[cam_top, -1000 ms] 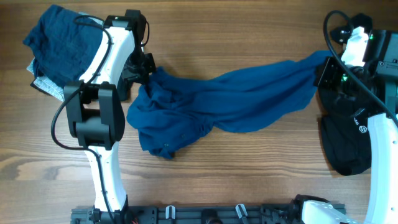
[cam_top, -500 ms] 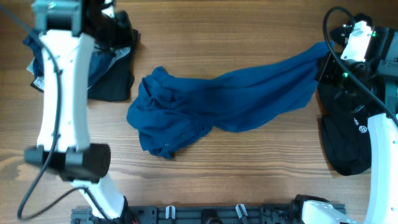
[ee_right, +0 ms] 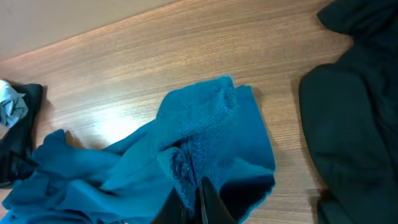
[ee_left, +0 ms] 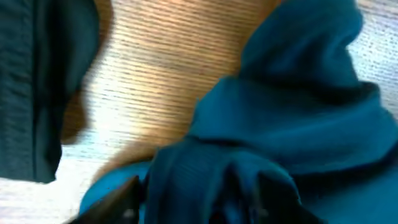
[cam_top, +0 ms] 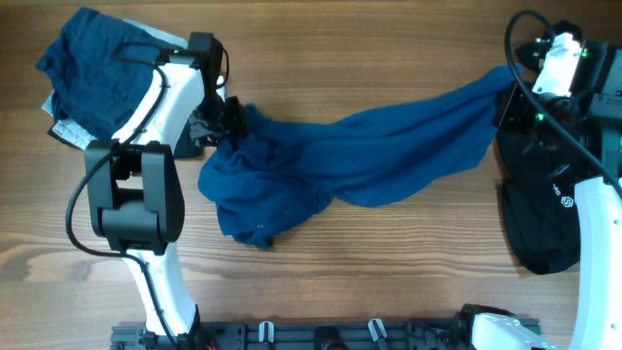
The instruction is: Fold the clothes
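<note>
My right gripper lifts up, moves back and down onto the bare wood (cam_top: 484,189) beside the black garment and releases next, since the blue garment (cam_top: 369,151) lies crumpled.
A blue garment (cam_top: 369,151) lies crumpled across the middle of the wooden table, bunched at its left end and stretched toward the right. My left gripper (cam_top: 233,121) is at that left bunch. In the left wrist view blue cloth (ee_left: 292,118) fills the right and lower part of the frame, and the left gripper's (ee_left: 193,208) dark fingers (ee_left: 122,206) stand apart with a fold of it between them. My right gripper (cam_top: 507,103) holds the garment's right end raised. In the right wrist view that gripper (ee_right: 198,200) is shut on a bunched edge of the blue cloth (ee_right: 205,118).
A dark navy garment (cam_top: 92,63) is piled at the back left over a pale patterned piece (cam_top: 63,131). A black cloth (cam_top: 192,136) lies under my left arm. Another black garment (cam_top: 539,219) lies at the right, under the right arm.
My left gripper came off the blue garment shut and empty, the arm swung up and away, and it has come back to the left bunch. The right gripper kept its hold, barely moving.
</note>
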`<state>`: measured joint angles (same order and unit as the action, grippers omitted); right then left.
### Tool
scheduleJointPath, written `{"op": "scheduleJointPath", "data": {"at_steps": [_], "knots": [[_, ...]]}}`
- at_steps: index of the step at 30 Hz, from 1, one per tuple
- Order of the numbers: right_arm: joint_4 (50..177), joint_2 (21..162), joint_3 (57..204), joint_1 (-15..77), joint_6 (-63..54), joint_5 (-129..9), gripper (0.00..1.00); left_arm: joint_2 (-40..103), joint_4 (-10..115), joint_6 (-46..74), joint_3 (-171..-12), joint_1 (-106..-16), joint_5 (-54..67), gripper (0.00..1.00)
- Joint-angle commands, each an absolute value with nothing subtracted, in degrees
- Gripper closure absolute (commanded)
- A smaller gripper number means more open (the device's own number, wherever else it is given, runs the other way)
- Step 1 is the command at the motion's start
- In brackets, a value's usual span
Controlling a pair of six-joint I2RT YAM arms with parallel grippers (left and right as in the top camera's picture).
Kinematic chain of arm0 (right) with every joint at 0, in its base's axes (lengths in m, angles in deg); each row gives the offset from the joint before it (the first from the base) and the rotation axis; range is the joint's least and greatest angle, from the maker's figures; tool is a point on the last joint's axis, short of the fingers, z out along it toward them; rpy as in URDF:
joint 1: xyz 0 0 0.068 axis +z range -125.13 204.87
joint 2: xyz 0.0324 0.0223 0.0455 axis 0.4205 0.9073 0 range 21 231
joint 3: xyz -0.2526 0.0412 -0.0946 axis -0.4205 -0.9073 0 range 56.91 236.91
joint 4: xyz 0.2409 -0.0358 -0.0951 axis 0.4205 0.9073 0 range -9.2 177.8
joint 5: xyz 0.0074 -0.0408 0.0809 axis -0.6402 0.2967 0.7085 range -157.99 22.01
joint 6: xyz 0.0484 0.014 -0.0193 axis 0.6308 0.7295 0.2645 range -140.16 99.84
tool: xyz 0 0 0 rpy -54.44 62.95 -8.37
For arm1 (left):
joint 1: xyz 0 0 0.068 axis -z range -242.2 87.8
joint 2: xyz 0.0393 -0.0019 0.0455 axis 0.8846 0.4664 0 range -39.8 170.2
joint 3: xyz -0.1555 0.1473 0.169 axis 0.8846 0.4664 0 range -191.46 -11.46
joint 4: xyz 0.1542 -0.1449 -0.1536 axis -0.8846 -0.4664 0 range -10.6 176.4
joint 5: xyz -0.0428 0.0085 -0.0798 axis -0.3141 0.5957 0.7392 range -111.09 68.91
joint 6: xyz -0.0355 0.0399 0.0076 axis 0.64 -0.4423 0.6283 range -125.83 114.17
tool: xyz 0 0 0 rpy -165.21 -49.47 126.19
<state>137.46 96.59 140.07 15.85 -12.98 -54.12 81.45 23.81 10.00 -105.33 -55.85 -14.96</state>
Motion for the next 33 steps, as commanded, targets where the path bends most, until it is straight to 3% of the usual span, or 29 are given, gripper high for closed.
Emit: {"op": "scheduleJointPath", "data": {"at_steps": [1,2,3,8,18,28,33], "knots": [[137.2,97.0,140.9,15.6,-14.0,-55.1,0.95,81.9,24.9,10.0,-104.5,-56.1,-14.1,0.66],[137.2,97.0,140.9,15.6,-14.0,-55.0,0.95,81.9,25.0,10.1,-104.4,-56.1,-14.0,0.94],[137.2,97.0,140.9,15.6,-14.0,-55.1,0.95,81.8,25.2,10.1,-104.5,-56.1,-14.1,0.96],[137.2,97.0,140.9,15.6,-14.0,-55.1,0.95,78.5,22.4,10.0,-111.4,-57.0,-16.6,0.96],[135.3,95.9,146.3,15.2,-14.1,-55.0,0.96,65.6,13.1,9.6,-143.8,-57.1,-29.4,0.96],[149.3,93.3,170.5,8.7,-15.7,-51.2,0.96,43.1,19.3,9.6,-146.2,-57.1,-31.0,0.96],[149.5,90.4,174.0,8.7,-16.1,-52.6,0.96,37.1,20.6,10.1,-146.2,-57.1,-31.0,0.96]]}}
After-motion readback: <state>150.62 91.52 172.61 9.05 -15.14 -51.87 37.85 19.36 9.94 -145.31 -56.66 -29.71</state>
